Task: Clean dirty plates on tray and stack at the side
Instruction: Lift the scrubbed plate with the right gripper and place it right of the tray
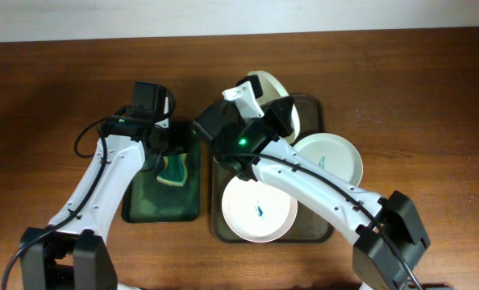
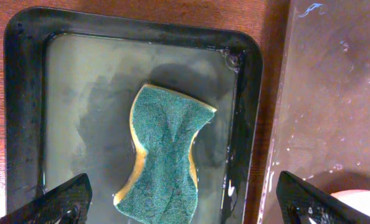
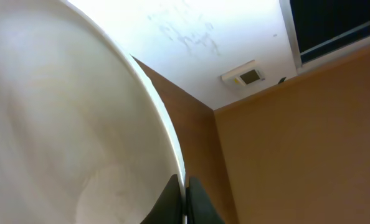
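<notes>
Next, the right gripper carries the third plate past the second and down to release it, since bare table lies below the gripper, rightward in the overhead view.
Three white plates show in the overhead view. One plate (image 1: 260,208) with a teal smear lies on the dark olive-brown tray (image 1: 312,229). A second smeared plate (image 1: 330,157) rests at the tray's right edge. My right gripper (image 1: 265,107) is shut on the rim of the third plate (image 1: 273,87) and holds it tilted up over the tray's far end; in the right wrist view that plate (image 3: 66,124) fills the left, with the fingers (image 3: 185,199) pinching its rim. My left gripper (image 2: 185,208) is open above the green sponge (image 2: 166,152).
The sponge (image 1: 173,171) lies in a narrow dark green tray (image 1: 143,211) left of the big tray. That small tray (image 2: 26,112) holds a film of water. Brown table surrounds both trays.
</notes>
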Controlling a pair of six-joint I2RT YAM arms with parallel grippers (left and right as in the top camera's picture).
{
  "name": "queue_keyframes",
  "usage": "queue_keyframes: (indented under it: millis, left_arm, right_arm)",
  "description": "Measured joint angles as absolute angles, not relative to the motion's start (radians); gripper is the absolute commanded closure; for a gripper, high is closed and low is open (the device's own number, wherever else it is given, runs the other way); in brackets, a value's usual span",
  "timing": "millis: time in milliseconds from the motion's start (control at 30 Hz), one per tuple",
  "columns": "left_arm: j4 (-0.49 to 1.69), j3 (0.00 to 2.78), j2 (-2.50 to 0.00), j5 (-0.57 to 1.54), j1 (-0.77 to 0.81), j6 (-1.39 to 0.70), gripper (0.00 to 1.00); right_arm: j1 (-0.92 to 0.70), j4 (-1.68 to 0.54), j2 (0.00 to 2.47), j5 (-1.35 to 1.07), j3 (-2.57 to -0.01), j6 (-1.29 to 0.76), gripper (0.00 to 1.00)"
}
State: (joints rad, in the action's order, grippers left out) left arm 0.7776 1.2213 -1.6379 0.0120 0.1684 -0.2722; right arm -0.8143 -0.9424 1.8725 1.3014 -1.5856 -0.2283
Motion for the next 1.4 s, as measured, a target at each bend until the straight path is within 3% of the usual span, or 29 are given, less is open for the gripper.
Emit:
queue_keyframes:
  millis: [567,800,867,967,1067,1200,1333,1400]
  left_arm:
    - [0.777,1.221,-1.638,0.012,0.168,-0.272,0.06]
    - [0.777,1.221,-1.638,0.012,0.168,-0.272,0.05]
    - [0.778,1.221,-1.638,0.012,0.168,-0.272,0.05]
    - [0.777,1.221,-1.638,0.012,0.168,-0.272,0.03]
    - [0.778,1.221,-1.638,0.012,0.168,-0.272,0.03]
    - [0.778,1.222,-1.638,0.012,0.168,-0.272,0.02]
    - [0.779,1.222,-1.638,0.013,0.168,-0.272,0.02]
    - [0.778,1.222,-1.638,0.013,0.168,-0.272,0.03]
  right_arm:
    - [-0.817,-0.935,1.872,1.302,-1.586,-0.228,0.96]
    - [-0.742,-0.908,1.869,1.123,-1.586,-0.215,0.96]
    - [-0.611,-0.908,1.842,0.822,-1.586,-0.228,0.96]
    - [-0.257,-0.906,1.745,0.262,-1.585,-0.235,0.96]
    - [0.324,-0.974,1.725,-0.184,-1.586,-0.242,0.96]
    - [0.71,-1.037,1.855,-0.277,-1.559,-0.254,0.96]
    - [0.736,-0.96,1.905,-0.265,-1.314,-0.254,0.96]
    - [0.695,-0.947,1.908,-0.235,-1.263,-0.254,0.59]
